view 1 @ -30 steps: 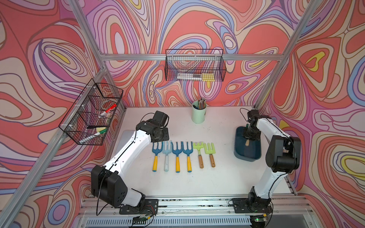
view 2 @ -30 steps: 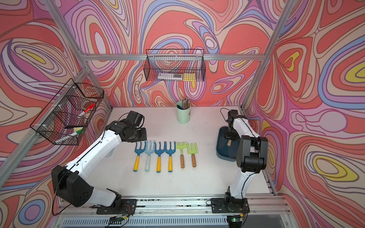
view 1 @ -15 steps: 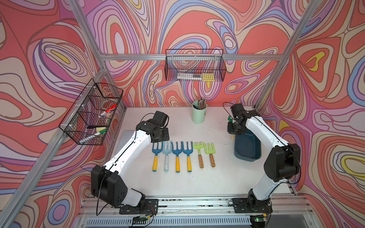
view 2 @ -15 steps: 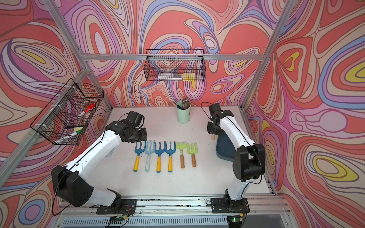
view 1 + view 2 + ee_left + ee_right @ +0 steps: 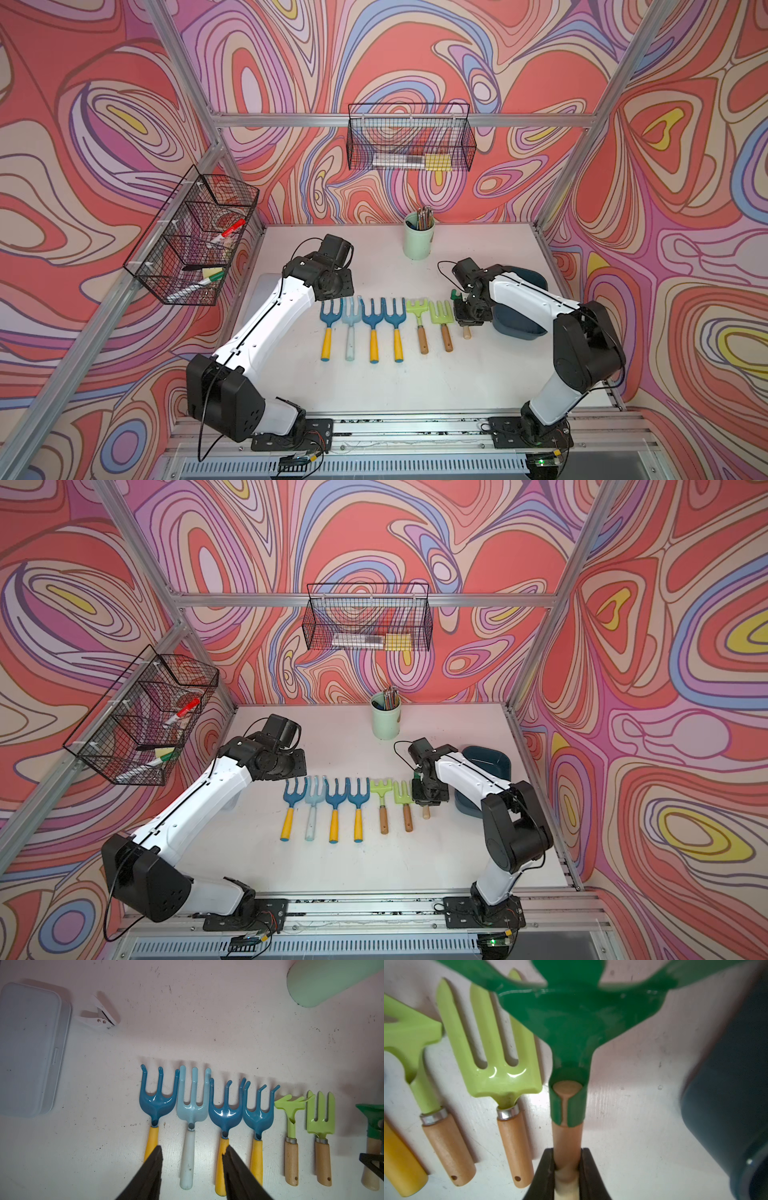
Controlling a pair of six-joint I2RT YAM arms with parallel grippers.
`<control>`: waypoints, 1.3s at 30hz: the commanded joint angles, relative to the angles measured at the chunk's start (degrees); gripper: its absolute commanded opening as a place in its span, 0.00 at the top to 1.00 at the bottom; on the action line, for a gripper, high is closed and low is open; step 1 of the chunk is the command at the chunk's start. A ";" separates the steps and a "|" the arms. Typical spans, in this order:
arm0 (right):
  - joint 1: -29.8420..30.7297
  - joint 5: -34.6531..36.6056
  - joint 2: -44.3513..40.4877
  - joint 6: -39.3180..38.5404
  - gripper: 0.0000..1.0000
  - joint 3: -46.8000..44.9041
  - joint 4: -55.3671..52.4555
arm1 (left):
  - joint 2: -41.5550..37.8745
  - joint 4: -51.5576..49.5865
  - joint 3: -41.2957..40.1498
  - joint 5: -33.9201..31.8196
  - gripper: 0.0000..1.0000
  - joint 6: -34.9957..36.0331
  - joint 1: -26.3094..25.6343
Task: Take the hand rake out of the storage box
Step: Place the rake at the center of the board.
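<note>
The bare tabletop (image 5: 470, 345) (image 5: 614, 1136) beside the lime fork is clear below my right gripper, so my right gripper should next lower the rake onto that spot and let go of it.
The hand rake (image 5: 575, 1022) has a dark green head and a pale wooden handle. My right gripper (image 5: 567, 1153) is shut on that handle. In both top views the rake (image 5: 466, 332) (image 5: 425, 812) hangs low over the table, outside the storage box (image 5: 515, 326) (image 5: 494, 762), at the right end of a row of tools. The dark teal box (image 5: 733, 1095) stands just right of the gripper (image 5: 467, 316) and is partly hidden by the right arm. My left gripper (image 5: 192, 1153) is open above the row's handles, holding nothing.
Several blue and lime hand forks and rakes (image 5: 374, 320) lie side by side mid-table; a lime fork (image 5: 496, 1053) is closest to the held rake. A mint cup (image 5: 419, 243) of pencils stands behind. A grey lid (image 5: 29, 1047) and a white clip (image 5: 99, 1018) lie at the left.
The right arm has lifted the rake out of the box and carried it left to the end of the tool row. The left arm has barely moved.
</note>
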 commanded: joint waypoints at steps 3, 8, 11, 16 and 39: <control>-0.06 -0.58 -2.71 0.00 1.00 -3.49 1.00 | -1.16 -1.28 -1.27 -1.10 0.49 -0.22 0.30; -0.06 -0.20 -2.48 0.21 1.00 -5.23 2.00 | -0.99 -1.56 -0.98 -0.88 0.49 -0.01 0.33; -0.06 -1.36 -2.69 -0.06 1.00 -6.27 2.76 | -1.17 -2.03 -0.63 -1.67 0.49 0.50 0.38; -0.06 -1.20 -2.17 -0.17 1.00 -7.81 3.79 | -1.28 -1.93 -0.53 -1.80 0.49 0.46 0.38; -0.06 1.05 1.42 -0.16 0.91 -10.99 9.35 | -0.99 -2.21 0.26 -0.77 0.49 0.41 0.38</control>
